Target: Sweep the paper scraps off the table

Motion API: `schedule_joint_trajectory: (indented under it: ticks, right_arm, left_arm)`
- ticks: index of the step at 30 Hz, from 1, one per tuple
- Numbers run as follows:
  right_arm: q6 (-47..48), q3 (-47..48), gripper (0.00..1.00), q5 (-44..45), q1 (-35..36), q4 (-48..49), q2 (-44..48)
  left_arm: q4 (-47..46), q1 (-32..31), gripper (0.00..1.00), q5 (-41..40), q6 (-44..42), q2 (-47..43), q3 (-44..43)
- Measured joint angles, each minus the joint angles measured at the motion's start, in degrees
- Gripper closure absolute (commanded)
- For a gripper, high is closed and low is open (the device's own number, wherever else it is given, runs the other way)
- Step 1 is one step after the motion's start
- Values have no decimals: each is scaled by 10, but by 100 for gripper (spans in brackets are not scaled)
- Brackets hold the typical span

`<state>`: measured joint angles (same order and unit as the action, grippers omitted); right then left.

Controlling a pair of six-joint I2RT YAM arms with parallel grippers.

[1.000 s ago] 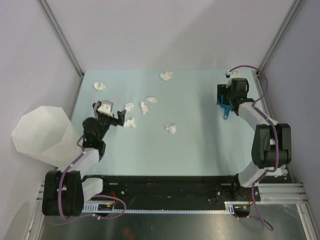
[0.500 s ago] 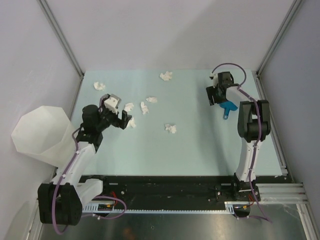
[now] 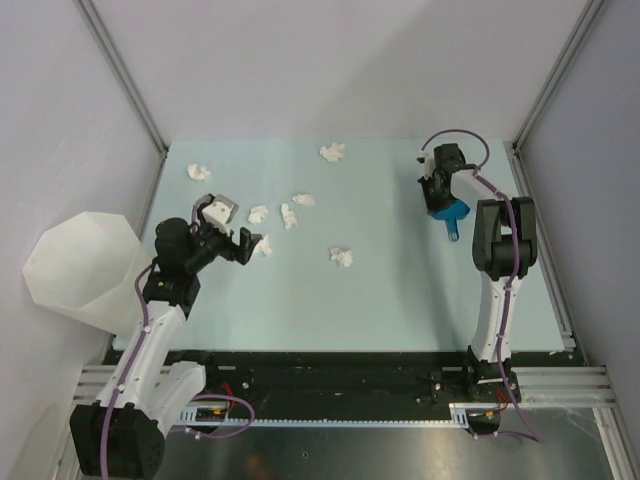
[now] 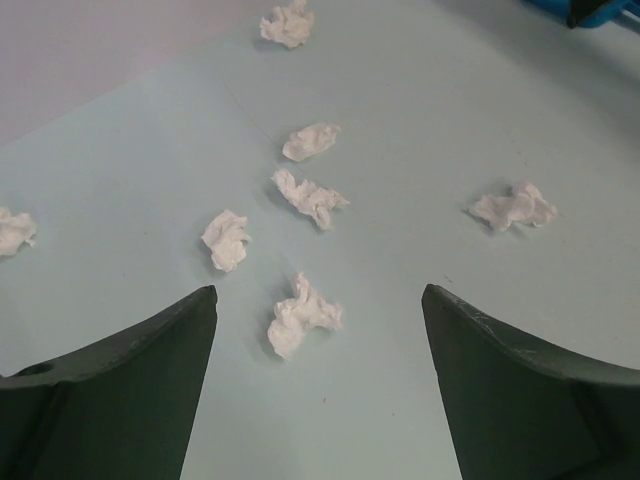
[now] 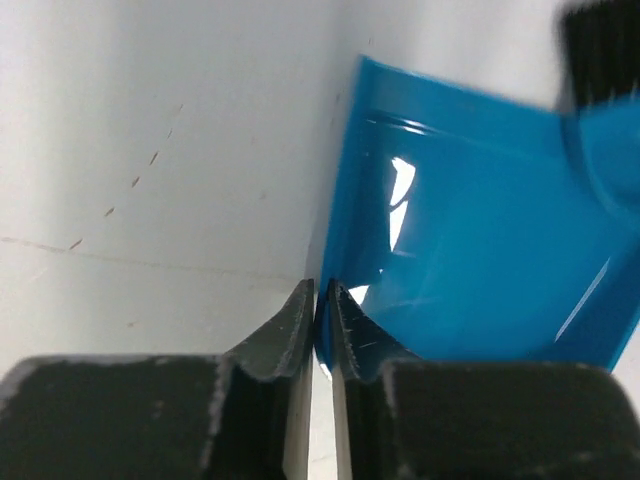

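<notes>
I will next carry the dustpan (image 3: 452,211) with my right gripper to the left in the top view, beside the scrap nearer the middle of the table, because the scraps lie well away.
Several crumpled white paper scraps lie on the left half of the pale green table (image 3: 400,290), among them one (image 3: 262,245) by my left gripper (image 3: 232,228) and one (image 3: 342,257) nearer the middle. In the left wrist view the gripper (image 4: 318,292) is open, and the nearest scrap (image 4: 303,318) lies just ahead between its fingertips, untouched. At the back right, my right gripper (image 3: 437,195) is shut on the thin edge of a blue dustpan (image 3: 452,211). The right wrist view shows the fingertips (image 5: 322,290) pinching the dustpan (image 5: 460,260) wall.
A translucent white faceted bin (image 3: 80,270) stands off the table's left edge beside the left arm. More scraps lie at the far left (image 3: 199,172) and far middle (image 3: 333,152). Metal frame posts rise at both back corners.
The right arm swung in over the blue dustpan and its jaws closed on the edge. The left gripper rose slightly, still open.
</notes>
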<state>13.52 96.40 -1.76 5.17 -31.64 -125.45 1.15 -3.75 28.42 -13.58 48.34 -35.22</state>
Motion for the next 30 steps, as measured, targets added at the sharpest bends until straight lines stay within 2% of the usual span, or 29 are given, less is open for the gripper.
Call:
schedule_joint_trajectory:
  ticks: [3, 7, 17, 28, 30]
  right_arm:
    - [-29, -44, 98, -10, 2, 11, 31]
    - [-82, -96, 100, -10, 25, 13, 74]
    - [-235, -153, 100, 24, 186, 33, 118]
    - [-384, -157, 100, 66, 286, 141, 119]
    - [-393, -157, 96, 73, 300, 155, 118]
  left_arm:
    - [18, 0, 12, -2, 0, 1, 0]
    - [38, 0, 12, -4, -2, 1, 0]
    - [67, -1, 11, -3, -7, 0, 0]
    - [89, -1, 11, -3, -17, -8, 0]
    - [92, -2, 11, -3, -19, -11, 0]
